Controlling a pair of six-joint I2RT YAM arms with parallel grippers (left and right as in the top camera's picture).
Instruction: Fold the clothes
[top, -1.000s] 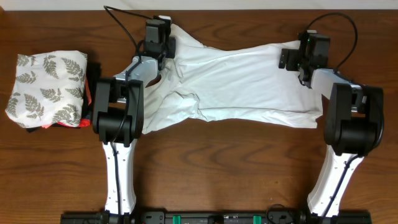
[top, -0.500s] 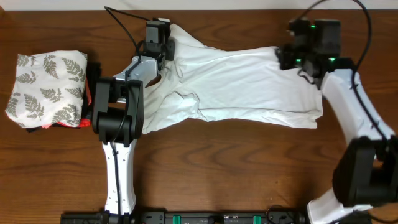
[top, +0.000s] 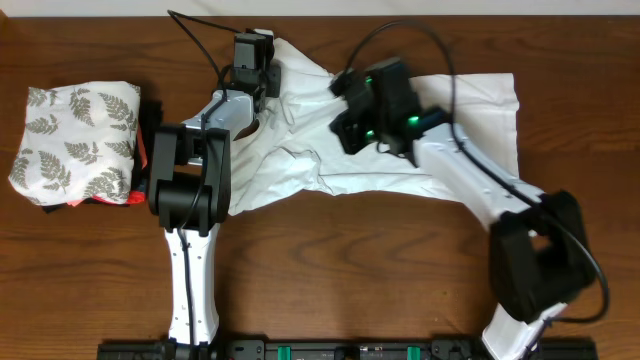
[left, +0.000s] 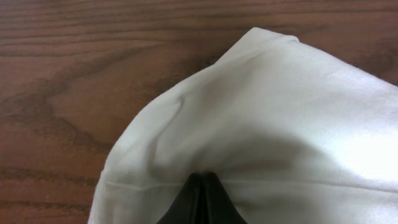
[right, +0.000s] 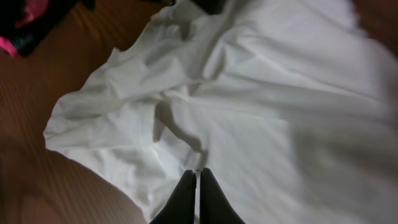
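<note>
I should lower my right gripper onto the bunched fold (top: 306, 160) (right: 179, 148), pull the fold back and let go of it, because the fold is below my gripper, to the left in the overhead view.
The white T-shirt (top: 300, 175) lies spread and wrinkled across the far half of the wooden table (top: 350, 260). My left gripper (top: 268, 70) is at its far left corner, shut on the T-shirt; in the left wrist view the cloth (left: 280, 112) bunches round the closed fingertips of the gripper (left: 200, 180). My right gripper (top: 345, 120) hangs above the middle of the shirt, pointing left. In the right wrist view it (right: 197, 173) is shut, with the shirt (right: 280, 93) lying below it and no cloth seen hanging from it.
A folded white cloth with grey fern leaves (top: 75, 140) sits at the far left on black and red garments (top: 145, 150), which also show in the right wrist view (right: 25, 25). Both arm bases stand at the near side.
My right gripper lifted from the shirt's right end, then swung left to above the shirt's middle. The shirt's right end is now uncovered. The left gripper has not moved.
</note>
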